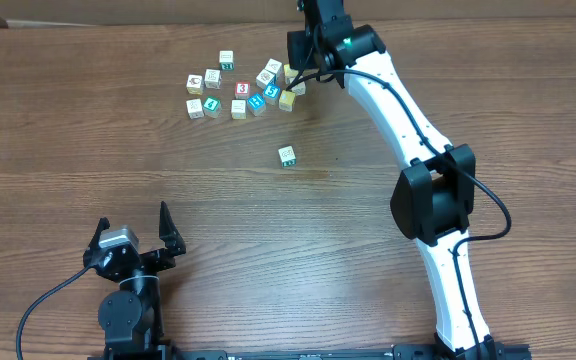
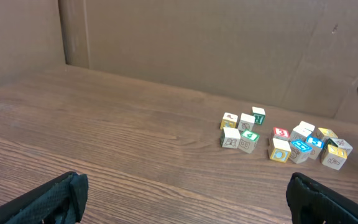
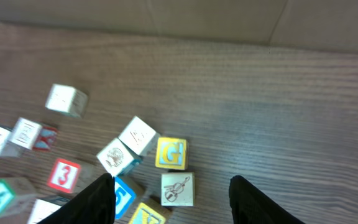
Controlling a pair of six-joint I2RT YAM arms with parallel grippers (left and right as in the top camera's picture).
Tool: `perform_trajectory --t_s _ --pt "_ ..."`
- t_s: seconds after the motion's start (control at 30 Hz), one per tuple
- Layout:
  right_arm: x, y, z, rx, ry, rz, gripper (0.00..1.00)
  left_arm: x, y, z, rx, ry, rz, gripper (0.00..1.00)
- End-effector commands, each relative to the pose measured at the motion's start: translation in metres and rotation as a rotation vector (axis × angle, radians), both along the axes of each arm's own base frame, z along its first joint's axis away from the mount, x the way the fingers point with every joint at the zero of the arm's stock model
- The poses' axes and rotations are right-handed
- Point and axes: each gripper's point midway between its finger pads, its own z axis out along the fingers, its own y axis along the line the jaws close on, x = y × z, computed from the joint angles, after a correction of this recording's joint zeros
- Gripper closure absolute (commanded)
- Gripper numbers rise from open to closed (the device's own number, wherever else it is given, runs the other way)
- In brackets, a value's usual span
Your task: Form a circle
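My right gripper is open and will next go down until its fingers are on both sides of the white violin cube [image 3: 178, 188], then close, because the cube has gaps at both sides.
The circle [image 1: 278, 85] is the tight ring-like knot of white, teal-marked and yellow cubes at the right end of the cube cluster. In the right wrist view it shows as a yellow G cube [image 3: 171, 153], a white violin cube [image 3: 178, 188], two white cubes [image 3: 137, 135], a blue 5 cube [image 3: 123, 198] and a yellow cube [image 3: 145, 215]. My right gripper [image 1: 296, 74] hovers over its right side, open; the violin cube lies on the table between the fingers [image 3: 98, 202], gaps on both sides. My left gripper [image 1: 133, 228] stands open near the front left, holding nothing.
More cubes lie loosely to the left of the knot, among them a red 3 cube [image 1: 242, 89] and a white cube [image 1: 226, 59] at the back. A single cube [image 1: 287, 155] sits alone mid-table. A cardboard wall [image 2: 229, 43] stands behind the cubes.
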Motion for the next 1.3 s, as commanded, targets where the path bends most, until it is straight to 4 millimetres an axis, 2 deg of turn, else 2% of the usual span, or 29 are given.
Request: perform_trajectory --t_s 0.0,0.27,0.37,0.43,0.63,0.77,1.0,1.13,1.2,1.27 --pt "0.001 -0.002 -0.002 -0.004 -0.002 -0.005 0.43 0.0 -0.005 0.001 0.018 -0.003 -0.022 0.0" --pt "-0.001 0.001 -0.088 -0.054 0.113 0.001 0.44 0.0 -0.005 0.0 0.018 -0.003 -0.022 0.0" --pt "-0.004 0.0 -0.112 -0.069 0.149 0.001 0.44 0.0 -0.005 0.0 0.018 -0.003 -0.022 0.0" --pt "-0.005 0.003 -0.12 -0.064 0.162 0.011 0.44 0.0 -0.005 0.0 0.018 -0.003 -0.022 0.01" --pt "-0.006 0.016 -0.12 -0.008 0.165 0.051 0.45 0.0 -0.005 0.0 0.018 -0.003 -0.022 0.0" --pt "-0.005 0.015 -0.12 -0.009 0.163 0.05 0.5 0.0 -0.005 0.001 0.018 -0.003 -0.022 0.0" --pt "0.002 0.009 -0.117 -0.04 0.128 0.026 0.47 0.0 -0.005 0.0 0.018 -0.003 -0.022 0.0" --pt "0.003 0.009 -0.115 -0.038 0.121 0.027 0.57 0.0 -0.005 0.0 0.018 -0.003 -0.022 0.01" --pt "0.003 0.009 -0.113 -0.037 0.12 0.027 0.67 0.0 -0.005 0.001 0.018 -0.003 -0.022 0.0" --pt "0.003 0.009 -0.109 -0.036 0.116 0.025 0.68 0.0 -0.005 0.0 0.018 -0.003 -0.022 0.0"
